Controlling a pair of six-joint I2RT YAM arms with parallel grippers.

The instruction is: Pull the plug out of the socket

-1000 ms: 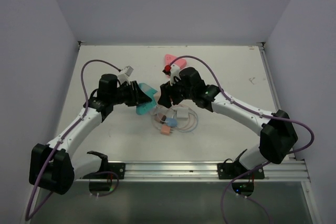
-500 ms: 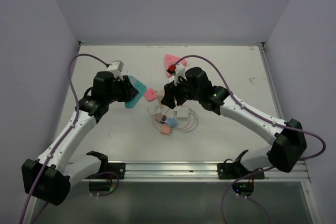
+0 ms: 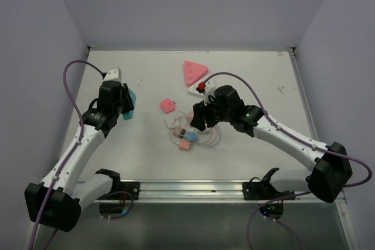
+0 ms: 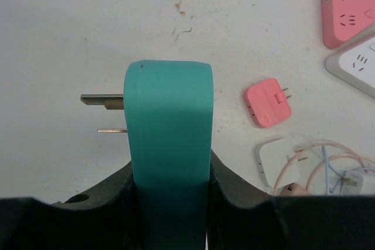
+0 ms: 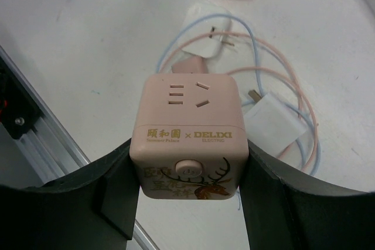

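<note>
The socket goes down to the tabletop by the cables' near edge (image 3: 209,149) next and my right gripper releases it, since the teal plug (image 3: 128,113) is well clear of the socket.
My left gripper (image 3: 124,106) is shut on a teal plug (image 3: 128,113) and holds it over the left part of the table. In the left wrist view the teal plug (image 4: 170,127) stands between my fingers (image 4: 231,188), with its metal prongs (image 4: 102,100) bare and pointing left. My right gripper (image 3: 199,120) is shut on a pale pink cube socket (image 5: 190,136), held above the cable pile. The socket's top holes are empty. Plug and socket are well apart.
A pink triangular power strip (image 3: 194,71) and a white strip lie at the back. A small pink adapter (image 3: 168,105) lies mid-table. White chargers with coiled pink and blue cables (image 3: 190,136) lie under the right gripper.
The two grippers, close together a second ago, have drawn apart. The left one moved left with the teal plug, the right one moved right and nearer with the pink socket.
</note>
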